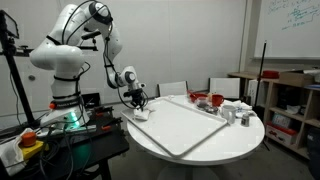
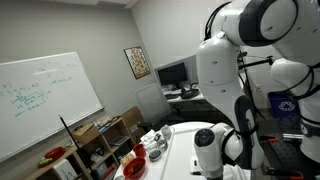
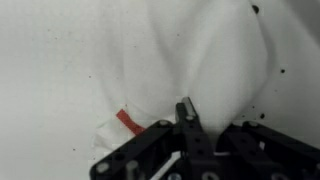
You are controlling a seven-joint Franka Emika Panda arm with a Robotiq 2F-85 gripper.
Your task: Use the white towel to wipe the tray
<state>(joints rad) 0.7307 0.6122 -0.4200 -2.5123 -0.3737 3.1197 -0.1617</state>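
Note:
My gripper needs to pull the pinched towel back toward the tray's edge by the robot base next and let it go, because the towel is lying on the tray to wipe.
The tray (image 1: 190, 128), a big flat white rectangle, covers most of the round table. My gripper (image 1: 138, 101) hangs over the tray's corner nearest the robot base, and the white towel (image 1: 141, 113) bunches under it on the tray. In the wrist view the gripper (image 3: 185, 110) is shut, its black fingertips pinched together on a fold of the white towel (image 3: 210, 60), which spreads out in soft creases and shows a red tag (image 3: 127, 122). Bare tray surface (image 3: 50, 60) lies beside the cloth. In an exterior view the gripper is out of sight below the picture's lower edge.
Red bowls (image 1: 197, 98) and small metal cups (image 1: 240, 115) stand on the far side of the table, also seen as red bowls (image 2: 133, 168) and cups (image 2: 155, 145). A shelf (image 1: 290, 100) stands beyond the table. A black cart (image 1: 80, 140) flanks the robot base.

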